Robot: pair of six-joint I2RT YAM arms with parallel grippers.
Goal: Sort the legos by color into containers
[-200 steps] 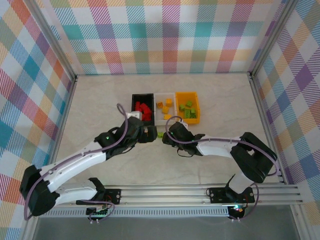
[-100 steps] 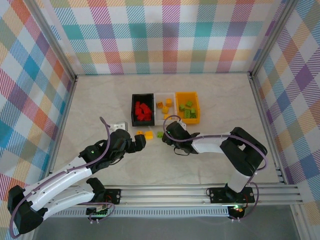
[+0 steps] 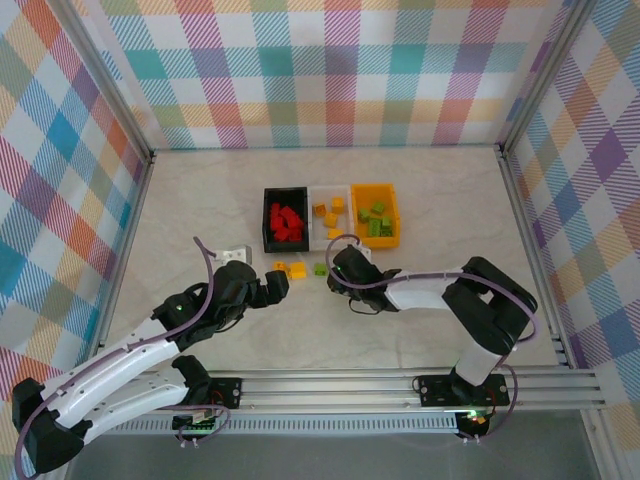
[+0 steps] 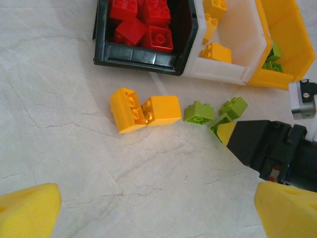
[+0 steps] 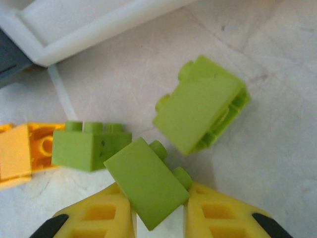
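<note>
The orange bin (image 3: 373, 186) already holds green legos, so my right gripper should next lift the lime green lego outward over it and release it.
My right gripper (image 5: 158, 201) is shut on a lime green lego (image 5: 146, 186), tilted between its yellow pads just above the table. Two more green legos lie close by, both (image 5: 200, 104) on their sides, beside a yellow-orange lego (image 5: 17, 153). From above, the right gripper (image 3: 338, 268) sits in front of the white bin (image 3: 318, 232), between the black bin (image 3: 266, 222) holding red legos and the orange bin (image 3: 373, 186) holding green ones. My left gripper (image 3: 275, 285) hangs open over bare table, two yellow-orange legos (image 4: 128, 110) (image 4: 162, 109) ahead of it.
The three bins stand in a row at mid-table, side by side. Loose legos lie in a short line just in front of them (image 3: 298, 269). Metal frame posts and checked walls close the table on three sides. Both arms reach in from the near rail.
The right gripper has closed on the green lego. The left arm has drawn back from the black bin toward the near left, its gripper still open.
</note>
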